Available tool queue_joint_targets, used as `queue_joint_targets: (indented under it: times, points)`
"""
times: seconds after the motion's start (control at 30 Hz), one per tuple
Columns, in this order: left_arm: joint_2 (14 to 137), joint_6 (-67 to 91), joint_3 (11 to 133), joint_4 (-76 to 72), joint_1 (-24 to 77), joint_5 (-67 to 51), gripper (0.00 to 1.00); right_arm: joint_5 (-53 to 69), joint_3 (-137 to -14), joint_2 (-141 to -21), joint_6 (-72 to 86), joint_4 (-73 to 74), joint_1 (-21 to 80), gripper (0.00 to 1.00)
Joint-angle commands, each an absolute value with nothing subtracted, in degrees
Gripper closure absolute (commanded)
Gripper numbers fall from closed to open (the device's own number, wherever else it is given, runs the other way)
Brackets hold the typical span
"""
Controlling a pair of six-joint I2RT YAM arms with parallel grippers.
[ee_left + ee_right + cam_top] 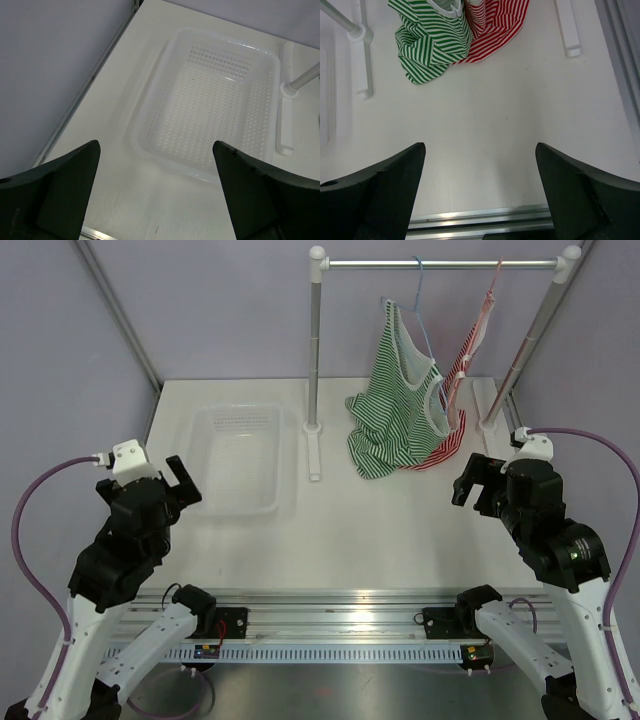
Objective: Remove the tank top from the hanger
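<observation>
The robot needs to lift its right gripper outward onto the blue hanger's near arm (pixel 424 332), because that arm hangs above the gripper and to its left in the top view.
A green-striped tank top (pixel 395 400) hangs on a blue hanger (pixel 421 310) from the rail (pixel 440 262); its hem is bunched on the table. Just right of it, a red-striped tank top (pixel 465 358) hangs on a pink hanger (pixel 493 288). In the right wrist view the green top (pixel 430 45) and the red top (pixel 495 30) lie far ahead. My right gripper (pixel 468 483) (pixel 480 150) is open and empty, near and right of the garments. Over the table's left side, my left gripper (pixel 183 483) (pixel 156 150) is open and empty too.
A white perforated basket (pixel 203 455) (pixel 150 90) sits left of the rack, just ahead of the left gripper. The rack's left post (pixel 315 350) and right post (pixel 530 340) stand on white feet (pixel 568 30) (pixel 364 60). A metal rail borders the near table edge (pixel 330 597).
</observation>
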State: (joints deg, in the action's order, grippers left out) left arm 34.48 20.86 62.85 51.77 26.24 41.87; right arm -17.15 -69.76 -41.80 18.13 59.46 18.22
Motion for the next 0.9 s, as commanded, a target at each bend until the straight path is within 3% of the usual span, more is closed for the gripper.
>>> queue_joint_targets:
  times: [0.0,0.43,0.6,0.87]
  points:
    - [33.31,21.88,62.75,48.69,26.54,43.33,0.01,-18.28,-71.19,-42.01,18.98,57.57,18.46,0.01]
    - [32.96,24.34,61.96,48.08,26.54,35.52,0.01,-14.06,-84.18,-49.29,13.63,50.54,18.54,0.00]
    - [32.43,25.05,60.56,47.29,26.46,32.87,0.01,-13.89,-97.96,-60.54,9.06,49.05,18.46,0.05]
    - [33.48,24.08,56.78,45.97,26.46,32.87,0.01,-9.50,-124.40,-84.09,1.59,51.84,18.28,0.21]
